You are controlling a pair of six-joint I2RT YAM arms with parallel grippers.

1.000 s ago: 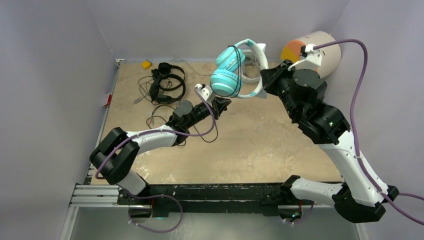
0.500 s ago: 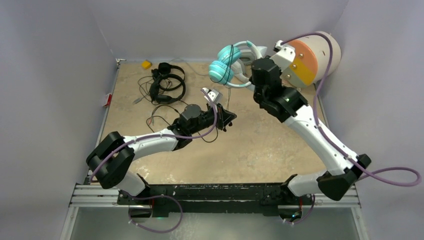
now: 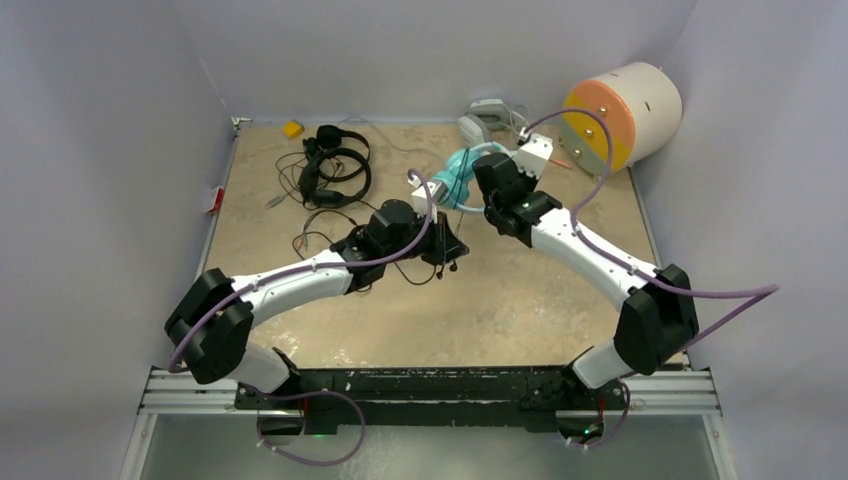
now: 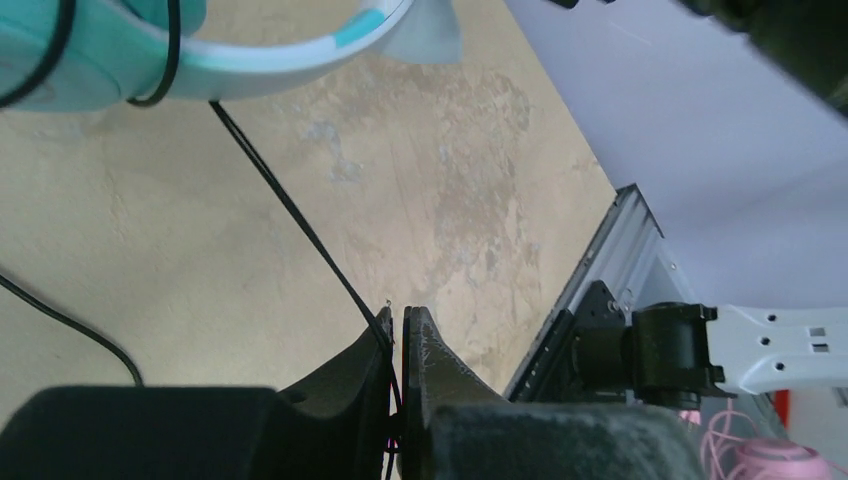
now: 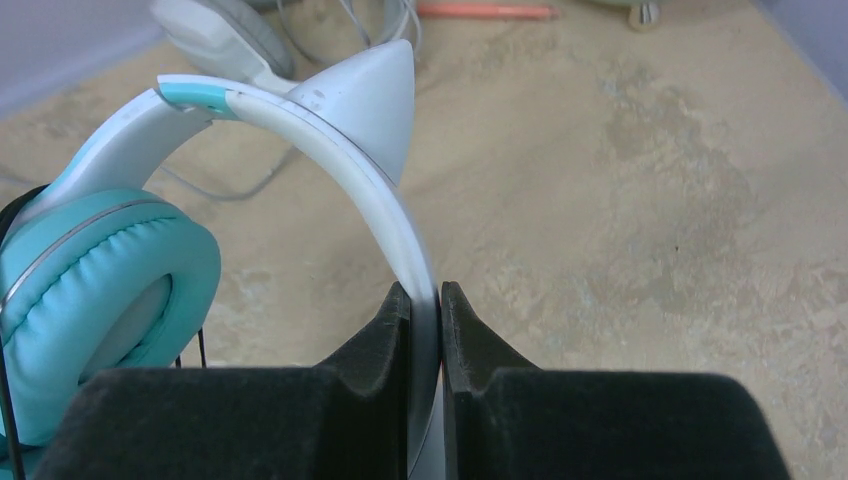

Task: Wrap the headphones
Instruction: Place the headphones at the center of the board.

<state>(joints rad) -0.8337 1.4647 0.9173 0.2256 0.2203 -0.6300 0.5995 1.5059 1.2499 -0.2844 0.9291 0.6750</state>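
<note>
The headphones still hang in the air, so I will next move my right gripper back and down and release the headphones' white band (image 5: 345,170) on the bare tabletop beside my left gripper.
The teal headphones (image 3: 458,181) with a white cat-ear band (image 5: 345,170) hang low over the table at back centre. My right gripper (image 5: 425,300) is shut on the white band; the teal ear cup (image 5: 95,300) sits to its left. My left gripper (image 4: 397,325) is shut on the thin black cord (image 4: 290,215), which runs taut up to the headphones (image 4: 120,50) and loops around them. In the top view the left gripper (image 3: 447,243) is just in front of the headphones. Two black headphones (image 3: 335,165) lie at the back left with loose cords.
A grey-white headset (image 3: 487,118) lies at the back behind the teal pair. An orange and cream cylinder (image 3: 620,112) lies at the back right. A small yellow object (image 3: 292,129) sits at the back left corner. An orange stick (image 5: 485,11) lies near the cylinder.
My right arm has lowered the teal headphones from high at the back down toward the table centre. My left gripper has moved a little right, still holding the cord.
</note>
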